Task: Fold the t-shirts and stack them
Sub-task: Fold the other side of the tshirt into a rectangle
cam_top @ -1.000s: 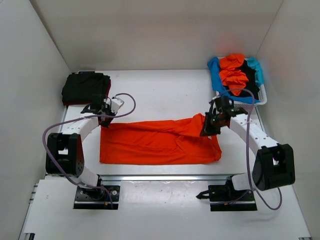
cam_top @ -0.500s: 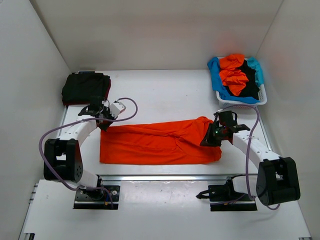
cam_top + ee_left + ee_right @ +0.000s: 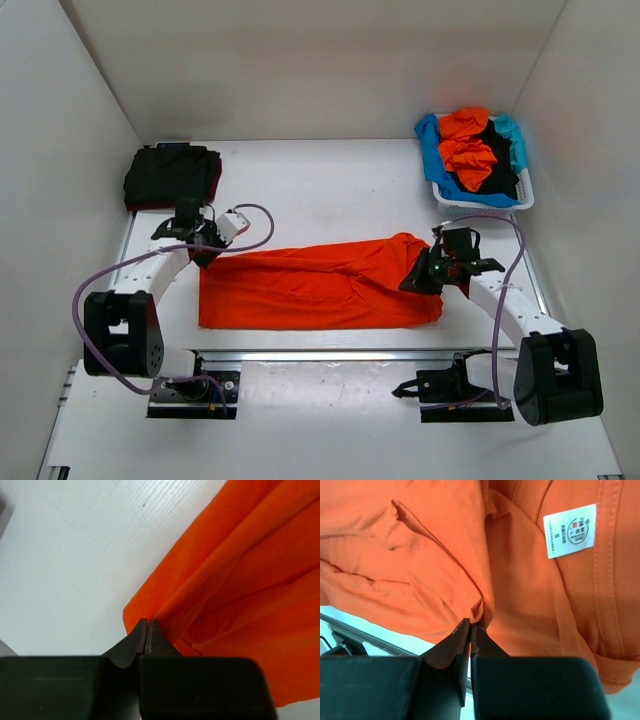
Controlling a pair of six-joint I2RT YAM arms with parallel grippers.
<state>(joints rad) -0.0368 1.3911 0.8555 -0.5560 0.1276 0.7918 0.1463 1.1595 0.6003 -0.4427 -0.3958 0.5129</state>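
Note:
The shirt's far corner should be released next by my left gripper, which will first go slightly lower and back toward my base. That end of the shirt already lies spread out along the table.
A bright orange t-shirt lies stretched across the middle of the table, folded lengthwise. My left gripper is shut on its far left corner. My right gripper is shut on a pinch of the shirt's right end, lifted a little off the table; a white size label shows there. A folded black t-shirt lies at the back left. More t-shirts, orange, light blue and black, are heaped in the basket.
The white lattice basket stands at the back right beside the right wall. White walls close in the table on the left, back and right. A metal rail runs along the table's near edge.
Both grippers have come slightly nearer with the orange shirt's far edge. The shirt's fold is about as wide as before.

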